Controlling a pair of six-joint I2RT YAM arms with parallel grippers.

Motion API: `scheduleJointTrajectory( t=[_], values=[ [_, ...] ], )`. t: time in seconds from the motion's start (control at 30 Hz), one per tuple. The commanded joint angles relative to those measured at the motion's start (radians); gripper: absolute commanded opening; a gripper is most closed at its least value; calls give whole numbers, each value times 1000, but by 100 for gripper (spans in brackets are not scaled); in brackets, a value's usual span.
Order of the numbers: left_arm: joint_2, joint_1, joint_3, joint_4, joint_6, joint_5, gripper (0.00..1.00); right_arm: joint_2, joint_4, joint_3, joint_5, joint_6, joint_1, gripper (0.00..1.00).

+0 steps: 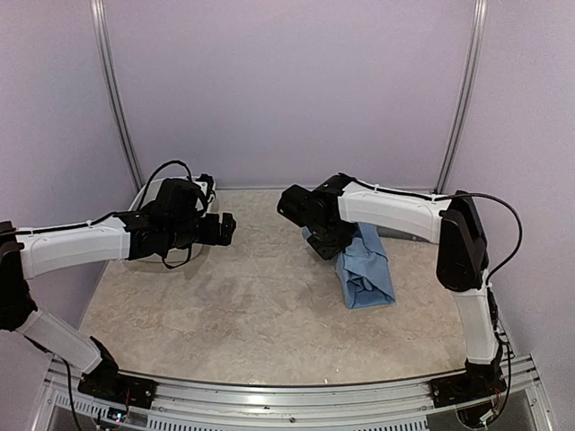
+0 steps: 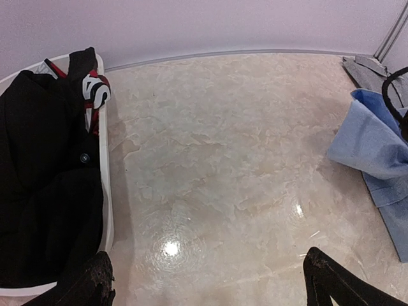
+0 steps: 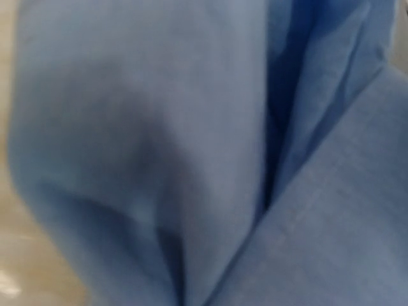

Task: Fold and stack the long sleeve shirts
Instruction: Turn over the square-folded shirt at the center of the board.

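Note:
The tabletop to the left in the top view, slightly back, is bare, so my right gripper needs to drag the blue shirt's edge there and release it.
The light blue long sleeve shirt (image 1: 366,272) lies partly folded on the table at the right. Its upper edge is lifted by my right gripper (image 1: 329,244), which is shut on the cloth. In the right wrist view, blue fabric (image 3: 191,153) fills the frame and hides the fingers. A grey shirt (image 2: 368,71) lies flat behind the blue one, near the back wall. A black shirt (image 2: 44,185) fills the white tub (image 2: 106,191) at the left. My left gripper (image 1: 225,228) hovers above the table beside the tub, open and with nothing in it, its fingertips (image 2: 95,280) wide apart.
A red, white and black garment (image 2: 95,89) sits at the tub's back corner. The right arm's black cable (image 2: 390,95) loops over the blue shirt. Walls with metal rails close the back and sides. Bare tabletop (image 1: 252,305) lies between the arms.

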Motion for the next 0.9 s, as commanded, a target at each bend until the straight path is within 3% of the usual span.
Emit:
scheduleJointTrajectory(
  t=[0.0, 0.3, 0.47, 0.87],
  values=[
    [3, 13, 15, -10, 19, -21, 99, 84, -145, 166, 72, 57, 76, 0],
    [15, 18, 12, -15, 24, -17, 99, 243, -208, 344, -8, 81, 134, 15],
    [21, 19, 14, -17, 26, -24, 99, 252, -188, 363, -52, 86, 153, 28],
    [24, 33, 17, -24, 31, -37, 99, 276, -145, 410, -147, 89, 213, 47]
  ],
)
